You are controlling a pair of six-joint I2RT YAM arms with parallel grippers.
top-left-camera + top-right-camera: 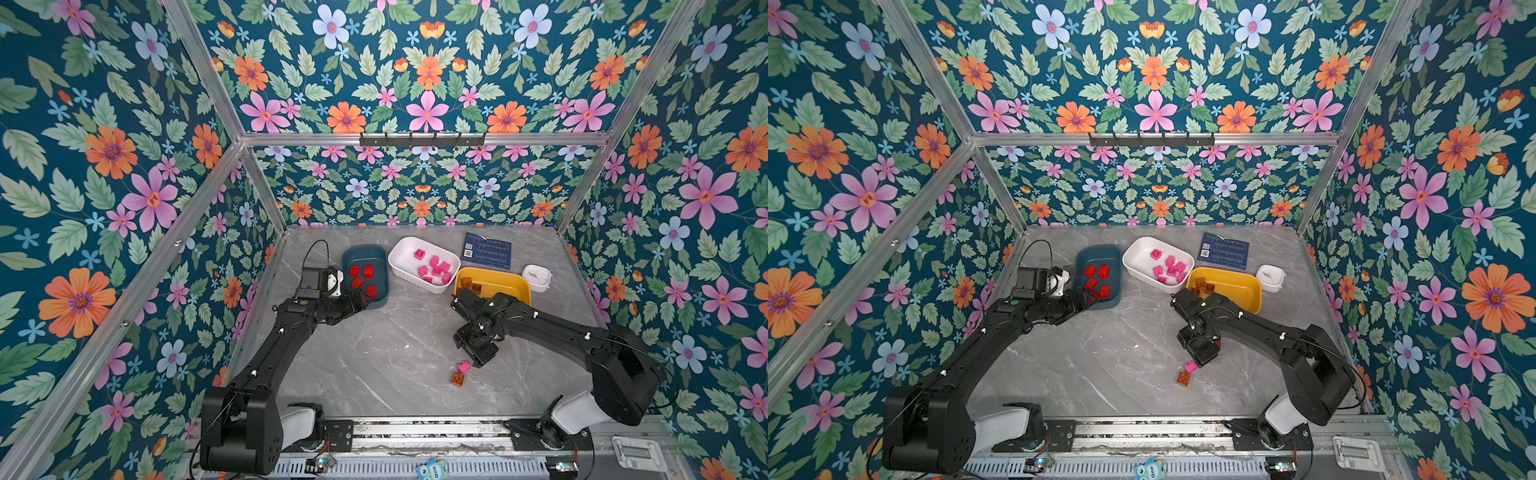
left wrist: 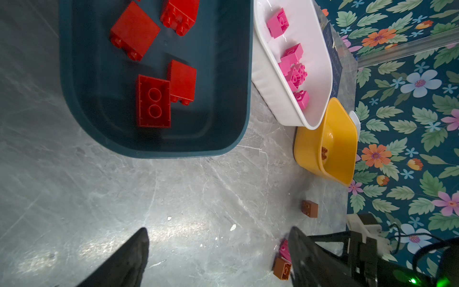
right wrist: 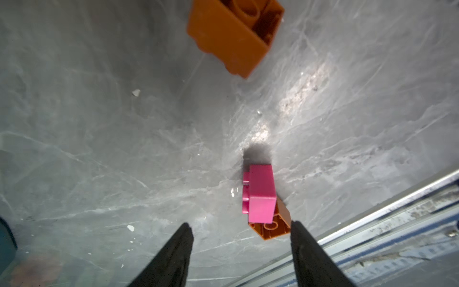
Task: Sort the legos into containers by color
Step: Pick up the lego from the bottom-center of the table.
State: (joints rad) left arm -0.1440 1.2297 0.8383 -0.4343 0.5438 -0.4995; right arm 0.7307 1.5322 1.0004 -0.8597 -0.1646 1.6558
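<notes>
My right gripper sinks down next, open fingers on either side of the pink lego (image 1: 463, 368) (image 3: 262, 209), since that lego still lies below them on the table, beside the brown lego.
Red legos (image 1: 361, 276) lie in the teal container (image 1: 365, 250), pink legos (image 1: 436, 268) in the white container (image 1: 405, 251), and brown legos (image 1: 469, 284) in the yellow container (image 1: 507, 282). On the table a pink lego (image 1: 464, 367) leans on a brown lego (image 1: 458, 378). Another brown lego (image 2: 310, 208) lies on its side under the right arm. My right gripper (image 3: 241, 223) hangs open and empty just above the pair, with the brown one (image 3: 270, 228) beside one fingertip. The left gripper (image 2: 218, 228) is open and empty at the teal container's near end.
A dark blue printed card (image 1: 486, 251) sits behind the yellow container, and a small white dish (image 1: 536, 276) sits to the right of the container. A metal rail (image 1: 415, 428) runs along the table's front edge, close to the loose legos. Floral walls close in three sides.
</notes>
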